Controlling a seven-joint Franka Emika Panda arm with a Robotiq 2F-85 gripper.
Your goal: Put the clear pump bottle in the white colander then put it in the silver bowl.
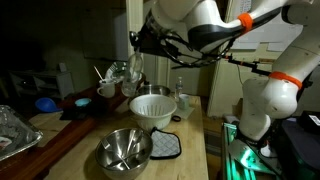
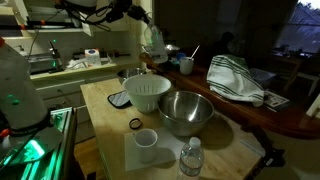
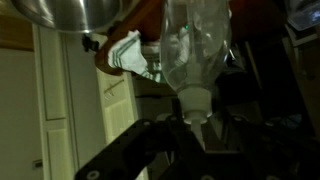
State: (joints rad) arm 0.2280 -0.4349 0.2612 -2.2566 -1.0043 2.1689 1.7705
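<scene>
My gripper goes down and slightly back over the white colander's opening below it next, as the bottle still hangs above the colander's rim.
My gripper is shut on the pump end of the clear pump bottle and holds it in the air, above and a little behind the white colander. In an exterior view the bottle hangs from the gripper over the colander. The silver bowl stands next to the colander, nearer the table's front, and also shows in an exterior view. In the wrist view the bottle fills the middle, its pale pump head between the dark fingers.
A checked pot holder lies beside the bowl. A white mug and a small capped bottle stand near the table edge. A striped towel, a blue bowl and a foil tray lie on the wooden counter.
</scene>
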